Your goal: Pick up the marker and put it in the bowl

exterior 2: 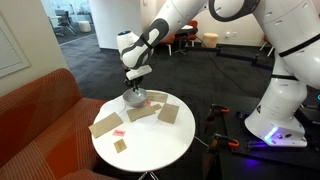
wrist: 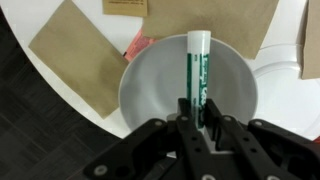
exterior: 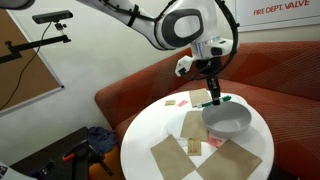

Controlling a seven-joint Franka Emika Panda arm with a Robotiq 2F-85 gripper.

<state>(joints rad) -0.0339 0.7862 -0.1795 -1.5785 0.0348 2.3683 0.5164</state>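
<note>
The gripper still holds the green marker above and by the bowl's rim, so the robot should move the marker outward and down over the bowl's middle (exterior: 227, 118) next to release it.
My gripper (wrist: 197, 112) is shut on the green marker (wrist: 198, 68), whose whitish end points away from me over the light grey-white bowl (wrist: 150, 95). In the wrist view the marker hangs over the middle of the bowl. In an exterior view the gripper (exterior: 213, 97) holds the marker just above the far rim of the bowl (exterior: 228, 121) on the round white table (exterior: 150, 125). In an exterior view the gripper (exterior 2: 135, 88) is right above the bowl (exterior 2: 135, 98), which is still largely visible.
Flat brown paper pieces (exterior: 170, 153) lie on the table, also seen in the wrist view (wrist: 75, 50) and an exterior view (exterior 2: 106, 125). A small pink-red card (wrist: 136, 45) lies beside the bowl. A red-brown sofa (exterior: 260, 70) curves behind the table.
</note>
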